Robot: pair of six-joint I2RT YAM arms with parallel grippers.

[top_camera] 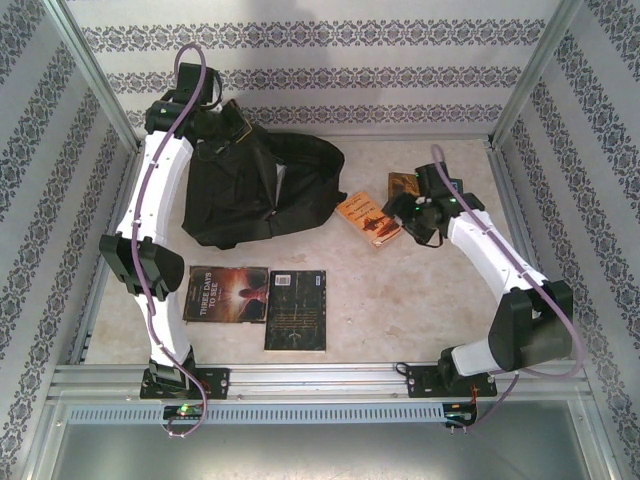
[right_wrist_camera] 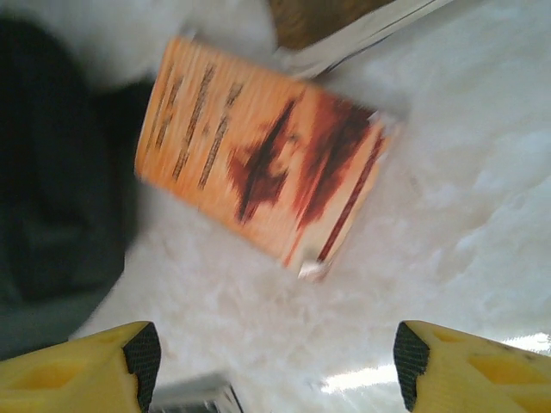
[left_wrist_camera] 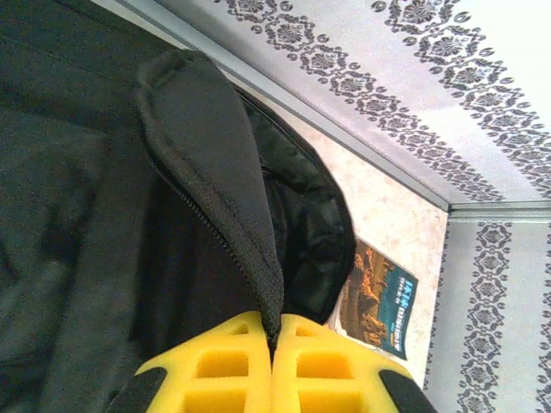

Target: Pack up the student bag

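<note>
I will next move my left gripper back and toward the orange book side, over the bag's opening, to release the bag's lifted flap, because the bag's opening is wide open on that side.
The student bag, a black fabric backpack, lies at the back left of the table. My left gripper is at its far edge. In the left wrist view the yellow fingers are shut on the bag's zippered flap, which is lifted. An orange book lies just right of the bag. My right gripper hovers over that book's right side. It stands open above bare table, with the orange book ahead of the fingertips and the bag at the left.
A brown book lies behind the right gripper. Two dark books lie side by side near the front edge. A teal-and-orange book shows beyond the bag. Patterned walls and metal posts enclose the table.
</note>
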